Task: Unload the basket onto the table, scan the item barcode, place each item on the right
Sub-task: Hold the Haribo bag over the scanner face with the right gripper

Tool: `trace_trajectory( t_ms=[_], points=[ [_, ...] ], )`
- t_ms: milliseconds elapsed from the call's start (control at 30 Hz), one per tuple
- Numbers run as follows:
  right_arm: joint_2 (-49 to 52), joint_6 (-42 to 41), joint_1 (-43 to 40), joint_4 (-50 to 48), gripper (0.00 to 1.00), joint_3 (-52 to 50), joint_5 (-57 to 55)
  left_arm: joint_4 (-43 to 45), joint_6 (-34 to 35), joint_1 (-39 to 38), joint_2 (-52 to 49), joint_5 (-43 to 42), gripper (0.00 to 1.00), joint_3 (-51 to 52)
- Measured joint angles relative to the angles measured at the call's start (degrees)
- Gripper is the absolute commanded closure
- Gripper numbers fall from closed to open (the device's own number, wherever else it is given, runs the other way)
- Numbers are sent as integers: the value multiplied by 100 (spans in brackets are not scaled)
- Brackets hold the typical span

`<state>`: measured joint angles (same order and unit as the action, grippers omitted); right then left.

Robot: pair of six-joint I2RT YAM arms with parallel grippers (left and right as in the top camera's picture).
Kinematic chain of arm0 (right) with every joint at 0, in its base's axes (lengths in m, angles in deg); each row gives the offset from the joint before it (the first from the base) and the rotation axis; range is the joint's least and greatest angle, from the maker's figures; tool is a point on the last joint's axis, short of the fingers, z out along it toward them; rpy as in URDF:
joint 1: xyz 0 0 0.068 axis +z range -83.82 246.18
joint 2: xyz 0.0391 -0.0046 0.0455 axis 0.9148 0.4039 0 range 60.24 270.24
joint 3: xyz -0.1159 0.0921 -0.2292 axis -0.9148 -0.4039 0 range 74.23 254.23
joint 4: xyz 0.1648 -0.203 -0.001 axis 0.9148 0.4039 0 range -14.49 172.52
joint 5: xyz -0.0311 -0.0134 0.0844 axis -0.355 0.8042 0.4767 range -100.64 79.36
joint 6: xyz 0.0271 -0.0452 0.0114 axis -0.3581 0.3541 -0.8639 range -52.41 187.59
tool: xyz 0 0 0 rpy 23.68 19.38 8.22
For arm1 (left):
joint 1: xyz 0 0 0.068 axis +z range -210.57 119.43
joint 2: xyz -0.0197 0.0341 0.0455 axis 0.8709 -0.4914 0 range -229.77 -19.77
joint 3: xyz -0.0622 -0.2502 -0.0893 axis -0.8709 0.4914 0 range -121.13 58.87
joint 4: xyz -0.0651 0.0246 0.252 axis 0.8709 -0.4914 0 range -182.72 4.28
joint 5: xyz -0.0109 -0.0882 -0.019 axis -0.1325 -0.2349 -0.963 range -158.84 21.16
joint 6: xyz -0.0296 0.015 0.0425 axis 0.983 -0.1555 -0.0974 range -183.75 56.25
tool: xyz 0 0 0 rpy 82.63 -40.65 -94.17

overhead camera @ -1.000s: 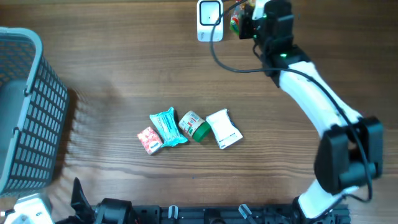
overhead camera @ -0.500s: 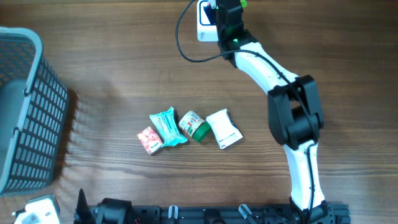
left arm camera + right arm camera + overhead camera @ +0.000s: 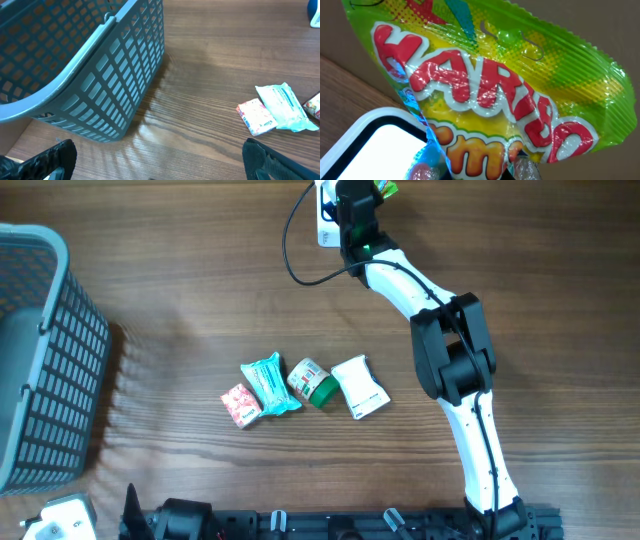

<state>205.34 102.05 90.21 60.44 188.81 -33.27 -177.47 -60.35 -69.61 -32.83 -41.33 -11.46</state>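
My right gripper is about to swing from the scanner [image 3: 325, 228] to the right in the overhead view, and it will let go of the bag by the side edge of the table, where the wood is empty.
My right gripper [image 3: 356, 202] is shut on a green and yellow Haribo candy bag [image 3: 490, 90] at the table's far edge. It holds the bag right at the white barcode scanner [image 3: 325, 228]. In the right wrist view the bag fills most of the frame, and the scanner's white, black-rimmed face [image 3: 375, 145] lies just below and left of it. No barcode shows on the side of the bag that I see. My left gripper [image 3: 160, 167] stands wide open near the front left corner with nothing between its black fingers [image 3: 50, 160].
A grey-blue mesh basket [image 3: 40, 360] stands at the left edge. Mid-table lie a pink packet [image 3: 240, 405], a teal packet [image 3: 270, 385], a green-capped jar [image 3: 312, 383] and a white packet [image 3: 359, 387]. My right arm's black cable [image 3: 290, 250] loops over the table.
My right arm swung left with the candy bag, from the scanner's right side to over the scanner. The left gripper drew back slightly toward the front edge, and the table items stayed put.
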Motion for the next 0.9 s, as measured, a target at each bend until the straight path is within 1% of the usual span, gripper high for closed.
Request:
trace_trajectory(
  t_ms=[200, 333, 500, 600, 633, 733, 800, 900],
  points=[
    [0, 885, 282, 0, 95, 0, 17, 0, 0, 0, 0, 0, 0, 2],
    [0, 1095, 472, 0, 96, 0, 118, 0, 0, 0, 0, 0, 0, 0],
    [0, 1325, 435, -221, 95, 0, 136, 0, 0, 0, 0, 0, 0, 2],
    [0, 1657, 400, -238, 96, 2, -17, 0, 0, 0, 0, 0, 0, 0],
    [0, 1740, 387, -236, 96, 2, -223, 0, 0, 0, 0, 0, 0, 2],
    [-22, 1816, 348, 164, 96, 26, -560, 0, 0, 0, 0, 0, 0, 2],
    [-149, 1768, 249, 802, 96, 28, -890, 2, 0, 0, 0, 0, 0, 0],
    [-557, 1447, 111, 1615, 96, 35, -1191, 0, 0, 0, 0, 2, 0, 0]
  ],
)
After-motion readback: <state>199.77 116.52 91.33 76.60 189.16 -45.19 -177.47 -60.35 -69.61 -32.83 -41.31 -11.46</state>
